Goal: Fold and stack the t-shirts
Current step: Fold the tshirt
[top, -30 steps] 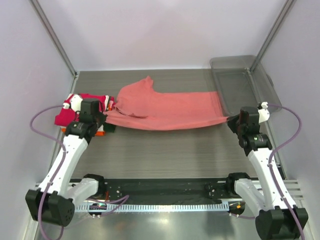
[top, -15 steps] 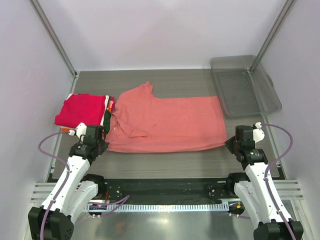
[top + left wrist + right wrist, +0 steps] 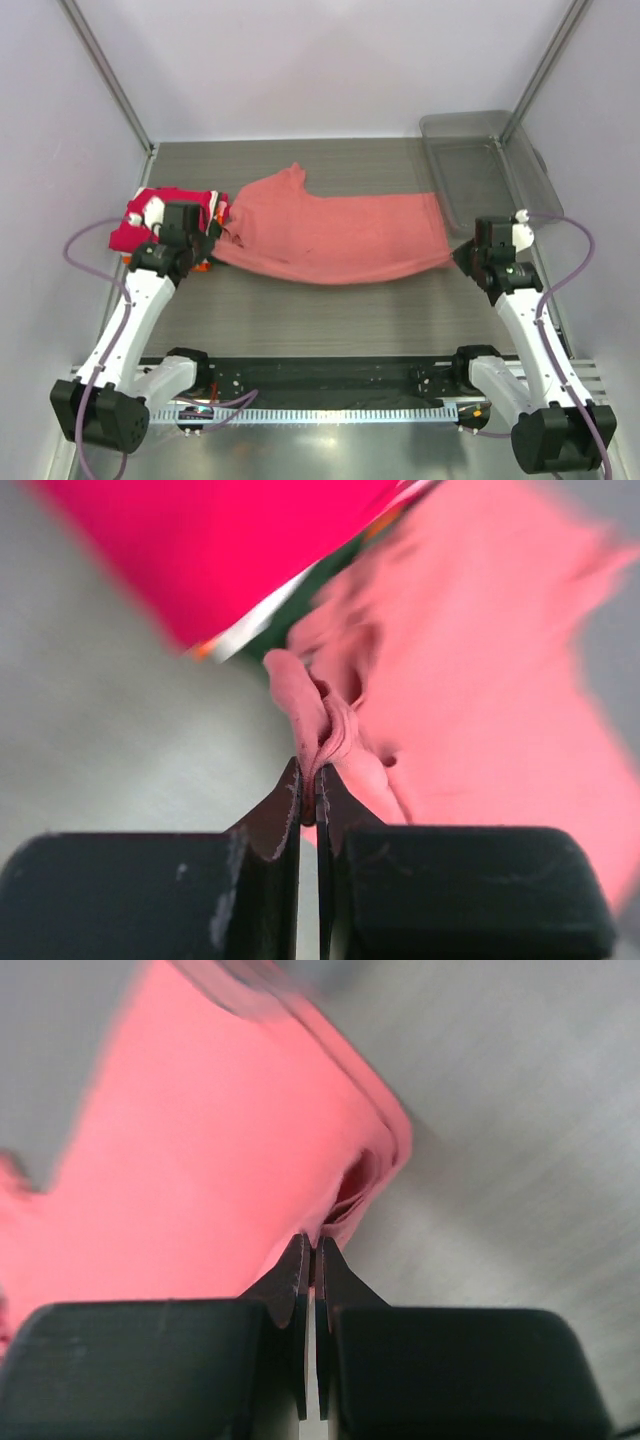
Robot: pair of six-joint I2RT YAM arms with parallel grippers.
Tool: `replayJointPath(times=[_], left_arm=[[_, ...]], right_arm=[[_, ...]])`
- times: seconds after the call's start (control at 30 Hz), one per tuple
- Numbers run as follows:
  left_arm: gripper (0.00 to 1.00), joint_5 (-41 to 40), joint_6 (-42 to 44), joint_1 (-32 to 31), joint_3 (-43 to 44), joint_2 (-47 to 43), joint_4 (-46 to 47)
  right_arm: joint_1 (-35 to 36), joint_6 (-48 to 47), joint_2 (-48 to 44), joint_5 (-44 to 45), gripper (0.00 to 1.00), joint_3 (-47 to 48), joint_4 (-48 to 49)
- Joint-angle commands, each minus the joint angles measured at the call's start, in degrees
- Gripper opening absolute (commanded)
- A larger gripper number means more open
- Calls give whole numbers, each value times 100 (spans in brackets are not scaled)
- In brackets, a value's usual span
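Note:
My right gripper moves back and down to the bare near tabletop next, which lies below it toward my base, to release the sagging edge flat.
A salmon-pink t-shirt (image 3: 330, 232) hangs stretched across the middle of the table between my two grippers, its near edge sagging. My left gripper (image 3: 211, 243) is shut on its left near corner, the cloth bunched between the black fingers (image 3: 310, 780). My right gripper (image 3: 459, 252) is shut on the right near corner (image 3: 312, 1248). A magenta-red folded t-shirt (image 3: 180, 210) tops a small stack at the far left, with orange and dark green edges showing under it (image 3: 240, 640). The left arm covers part of that stack.
A clear grey plastic bin (image 3: 490, 170) stands at the back right, just beyond the shirt's right end. Metal frame posts (image 3: 110, 75) rise at both back corners. The grey table surface (image 3: 330, 310) runs to a black rail at the near edge.
Half a second ago both grippers were nearer me and the pink shirt lay spread flatter. Both have moved away from me and the shirt hangs between them again.

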Motion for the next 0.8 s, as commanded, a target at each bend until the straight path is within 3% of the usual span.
replayJointPath(times=[0.0, 0.1, 0.37, 0.43, 0.6, 0.67, 0.7, 0.73, 0.77], left_arm=[[0, -492, 284, 27, 1330, 177, -298], [1, -615, 320, 18, 1192, -68, -291], [3, -431, -497, 27, -1503, -1533, -168], [6, -457, -831, 27, -1770, -1781, -229], [8, -632, -1236, 27, -2096, -2450, -396], [21, -677, -1280, 18, -2088, -2538, -431], [52, -659, -1254, 27, -2096, -2564, -388], [65, -607, -1114, 18, -2088, -2565, -344], [73, -537, -1026, 27, -2053, -2573, -309]], right_arm=[[9, -38, -63, 275, 1, 906, 214], [0, 85, -369, 425, 1, 541, 178], [17, 331, -1170, 302, 1, -1122, 64], [9, 489, -1372, 537, 2, -1272, -233], [9, 657, -2224, 698, 18, -1448, -595], [9, 683, -2470, 628, 35, -1466, -630], [9, 692, -2498, 601, 41, -1466, -657], [9, 683, -2507, 609, 50, -1440, -666], [9, 639, -2507, 618, 52, -1405, -666]])
